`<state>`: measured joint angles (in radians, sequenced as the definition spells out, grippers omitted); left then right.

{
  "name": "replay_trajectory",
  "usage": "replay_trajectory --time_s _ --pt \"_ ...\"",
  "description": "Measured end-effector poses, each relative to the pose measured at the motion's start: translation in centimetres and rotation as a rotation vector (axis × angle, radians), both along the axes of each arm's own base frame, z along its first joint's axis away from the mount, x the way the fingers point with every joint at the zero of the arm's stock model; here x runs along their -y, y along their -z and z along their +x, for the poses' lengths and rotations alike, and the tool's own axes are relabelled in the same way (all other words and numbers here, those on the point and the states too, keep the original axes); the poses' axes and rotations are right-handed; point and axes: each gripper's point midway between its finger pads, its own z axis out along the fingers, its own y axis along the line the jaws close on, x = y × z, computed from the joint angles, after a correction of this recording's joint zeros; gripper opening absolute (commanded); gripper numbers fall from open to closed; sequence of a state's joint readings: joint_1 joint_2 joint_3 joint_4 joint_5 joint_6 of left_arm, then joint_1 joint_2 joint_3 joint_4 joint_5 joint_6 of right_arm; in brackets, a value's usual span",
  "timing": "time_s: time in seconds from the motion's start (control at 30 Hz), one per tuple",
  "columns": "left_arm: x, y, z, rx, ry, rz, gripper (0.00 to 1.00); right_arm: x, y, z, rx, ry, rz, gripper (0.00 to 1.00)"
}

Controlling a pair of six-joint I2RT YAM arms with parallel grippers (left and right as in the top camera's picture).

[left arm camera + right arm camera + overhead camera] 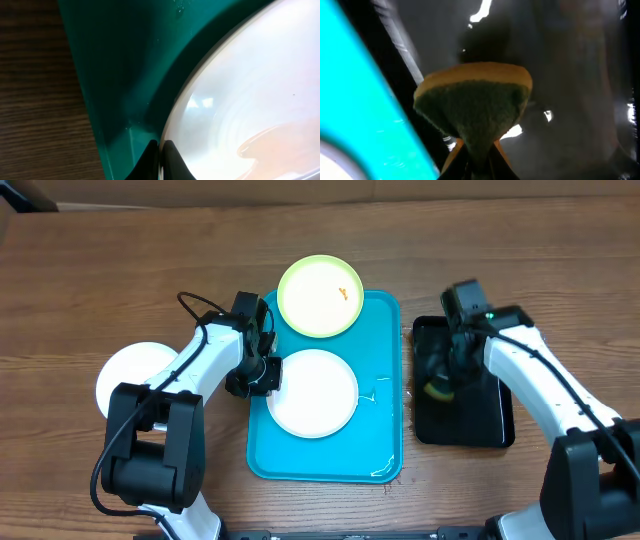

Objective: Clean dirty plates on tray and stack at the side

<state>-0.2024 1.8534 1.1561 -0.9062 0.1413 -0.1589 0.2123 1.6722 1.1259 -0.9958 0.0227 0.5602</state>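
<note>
I will next lift my left gripper, but the white plate will slip out of its fingers and land back on the turquoise tray [370,382], so I will then need to open the gripper and lower it to the plate again.
On the turquoise tray [380,430] lies a white plate [312,392]. My left gripper [268,375] is shut on its left rim. The left wrist view shows the fingertips [161,150] pinching that rim, with a thin orange film [280,140] on the white plate [240,90]. A yellow-green plate [320,296] with an orange smear [345,292] rests across the tray's far edge. Another white plate [125,370] lies on the table at the left, partly hidden by the left arm. My right gripper [437,385] is shut on a yellow and green sponge [475,100] over the black tray [480,425].
The black tray [570,75] stands close to the right of the turquoise tray [355,100], with a narrow gap between them. Water drops glint on the turquoise tray's right side [378,392]. Bare wooden table [100,280] surrounds both trays.
</note>
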Motion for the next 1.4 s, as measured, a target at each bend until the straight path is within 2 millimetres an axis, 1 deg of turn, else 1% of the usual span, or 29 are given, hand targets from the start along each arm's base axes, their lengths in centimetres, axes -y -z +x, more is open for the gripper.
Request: replay_trajectory --time_s 0.03,0.1,0.17,0.23,0.33,0.37,0.4,0.43,0.47,0.5,0.57,0.6,0.63,0.67,0.77,0.8,0.83,0.87,0.93,1.0,1.1,1.3,1.4 --pt "0.0 0.0 0.0 -0.002 0.0 0.0 0.04 0.5 1.1 -0.5 -0.009 0.01 0.002 0.25" --pt "0.0 0.0 -0.1 -0.003 0.0 -0.001 0.04 1.2 2.5 -1.0 -0.013 0.025 0.008 0.36" --pt "0.0 0.0 -0.1 -0.006 0.001 0.0 0.04 1.7 3.1 -1.2 -0.017 0.034 0.011 0.37" --pt "-0.1 -0.1 -0.5 -0.02 0.004 0.003 0.04 2.1 3.1 -1.2 -0.02 0.05 0.014 0.38" --pt "-0.2 -0.5 -1.1 -0.052 0.012 0.009 0.04 2.5 2.7 -1.6 -0.044 0.052 0.011 0.39" --pt "-0.2 -1.0 -1.1 -0.061 0.017 0.011 0.04 2.5 2.3 -1.7 -0.049 0.046 0.013 0.4" --pt "-0.2 -1.4 -0.9 -0.06 0.021 0.011 0.04 2.2 0.7 -1.0 -0.019 0.028 0.032 0.45" --pt "-0.1 -2.1 -0.4 -0.052 0.028 0.009 0.04 2.2 0.0 -0.6 0.001 0.025 0.04 0.47" --pt "-0.1 -2.6 -0.3 -0.054 0.032 0.013 0.04 2.0 -1.6 -0.1 0.04 0.012 0.06 0.53" --pt "-0.1 -3.8 0.1 -0.052 0.035 0.015 0.04 1.8 -4.4 0.9 0.119 0.008 0.096 0.55" --pt "0.2 -4.9 0.6 -0.046 0.046 0.017 0.04 2.0 -7.1 1.5 0.195 0.013 0.138 0.56" --pt "0.3 -5.6 0.9 -0.039 0.051 0.021 0.04 2.5 -8.4 1.6 0.232 0.03 0.157 0.56" --pt "0.7 -6.6 1.5 -0.018 0.066 0.021 0.04 3.3 -9.7 1.5 0.265 0.057 0.174 0.56" --pt "1.3 -7.3 1.9 0.0 0.082 0.019 0.04 4.1 -10.2 1.2 0.271 0.085 0.182 0.56" --pt "3.4 -9.5 2.8 0.056 0.141 0.016 0.04 5.7 -10.2 0.3 0.247 0.14 0.192 0.56" --pt "4.4 -10.5 3.3 0.087 0.164 0.014 0.04 6.0 -10.2 0.2 0.243 0.147 0.193 0.56" --pt "5.7 -11.9 4.1 0.136 0.192 0.004 0.04 7.0 -10.1 -0.1 0.237 0.171 0.192 0.56" --pt "6.3 -12.6 4.4 0.16 0.205 -0.002 0.04 7.2 -10.1 -0.1 0.236 0.175 0.194 0.56" --pt "8.6 -14.8 5.3 0.24 0.249 -0.028 0.04 7.7 -10.0 -0.4 0.227 0.191 0.197 0.56" --pt "10.2 -16.3 6.0 0.301 0.277 -0.051 0.04 8.0 -10.0 -0.5 0.228 0.197 0.198 0.56" --pt "11.9 -17.3 6.7 0.357 0.289 -0.078 0.04 8.1 -10.0 -0.5 0.227 0.195 0.2 0.56" --pt "14.6 -18.3 7.6 0.415 0.272 -0.178 0.04 8.0 -10.0 -0.6 0.227 0.178 0.201 0.56" --pt "15.9 -18.6 7.7 0.442 0.282 -0.203 0.04 8.0 -10.0 -0.6 0.228 0.173 0.2 0.56"
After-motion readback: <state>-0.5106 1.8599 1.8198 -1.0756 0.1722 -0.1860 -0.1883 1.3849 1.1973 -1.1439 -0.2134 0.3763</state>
